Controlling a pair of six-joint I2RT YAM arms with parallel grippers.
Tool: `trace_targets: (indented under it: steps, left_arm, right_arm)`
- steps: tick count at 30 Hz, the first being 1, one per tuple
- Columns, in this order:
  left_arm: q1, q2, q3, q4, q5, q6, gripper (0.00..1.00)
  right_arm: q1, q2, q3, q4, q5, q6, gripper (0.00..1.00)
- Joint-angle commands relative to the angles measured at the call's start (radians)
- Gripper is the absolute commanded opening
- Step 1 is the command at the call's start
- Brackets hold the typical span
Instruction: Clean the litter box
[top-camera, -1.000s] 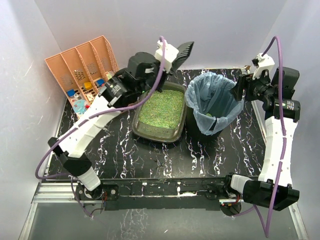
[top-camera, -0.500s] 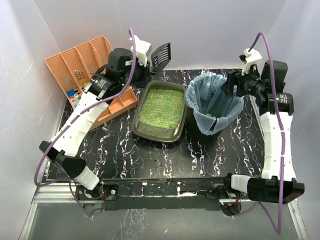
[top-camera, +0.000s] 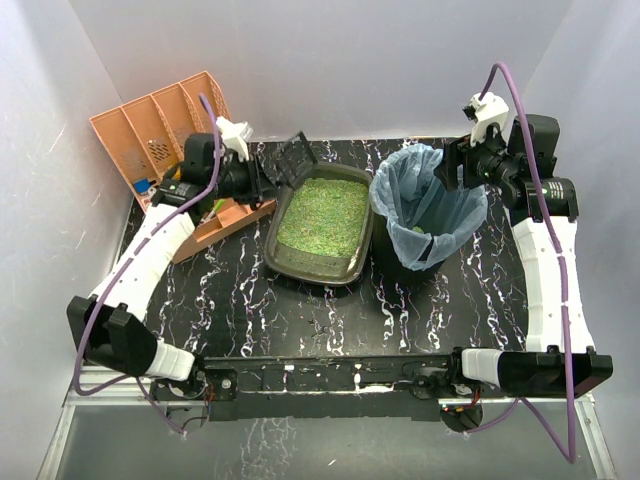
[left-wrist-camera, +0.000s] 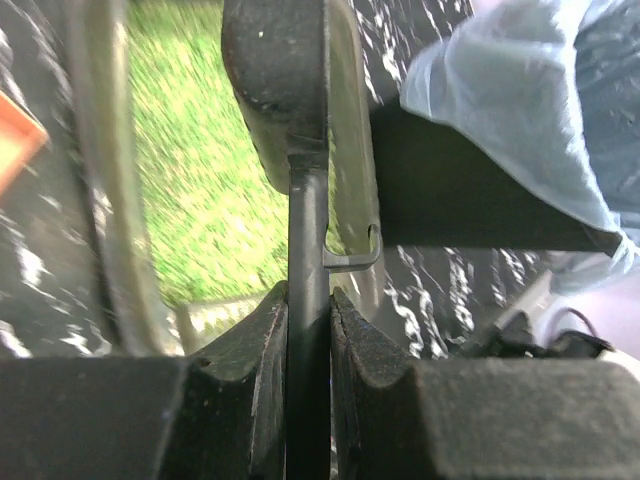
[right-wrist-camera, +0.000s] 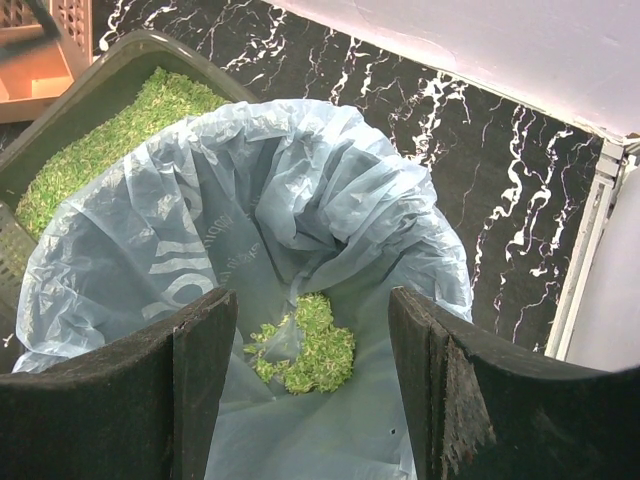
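The left gripper moves back and down next, turning over the litter box's near end (top-camera: 314, 264) to release the scoop (top-camera: 295, 156), since the clump already lies in the liner.
The litter box (top-camera: 287, 262), a dark olive-grey tray of green litter (top-camera: 322, 213), sits mid-table; it also shows in the right wrist view (right-wrist-camera: 128, 48). My left gripper (top-camera: 264, 180) is shut on the handle of a black slotted scoop (top-camera: 295, 156), held over the box's far left corner. In the left wrist view, the jaws (left-wrist-camera: 308, 296) clamp the scoop (left-wrist-camera: 285, 80) edge-on above the litter (left-wrist-camera: 190, 170). My right gripper (top-camera: 453, 168) is open and empty above the black bin's blue liner (top-camera: 432, 195). A clump of green litter (right-wrist-camera: 312, 350) lies in the liner (right-wrist-camera: 250, 200).
A peach-orange slotted organiser (top-camera: 150, 125) stands at the back left, close behind my left wrist, with small items in it. The bin stands right against the litter box's right side. White walls enclose the back and sides.
My left arm has swung the scoop left and down, from high over the box's far end to its far left corner. My right gripper has shifted slightly left over the bin.
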Motion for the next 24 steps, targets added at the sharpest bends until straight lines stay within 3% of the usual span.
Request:
trace_targets:
  steps: [1,6,10,14,24]
  left_arm:
    - [0.012,0.001,-0.138,0.132,0.214,-0.239,0.0]
    - [0.002,0.072,-0.173,0.13,0.225,-0.224,0.0]
    - [-0.108,0.13,-0.031,-0.075,-0.014,0.139,0.0]
    - [-0.232,0.127,-0.017,-0.144,-0.363,0.487,0.0]
    - [-0.388,0.083,-0.078,-0.124,-0.764,0.997,0.0]
  right_arm:
    - [0.005,-0.05,0.006,0.071,0.017,-0.014,0.67]
    - [0.005,-0.084,-0.033,0.065,0.045,-0.029,0.67]
    - [0.006,-0.103,-0.067,0.07,0.067,-0.037,0.68]
    - [0.007,-0.104,-0.087,0.078,0.068,-0.038,0.68]
    - [0.007,-0.112,-0.105,0.077,0.073,-0.037,0.68]
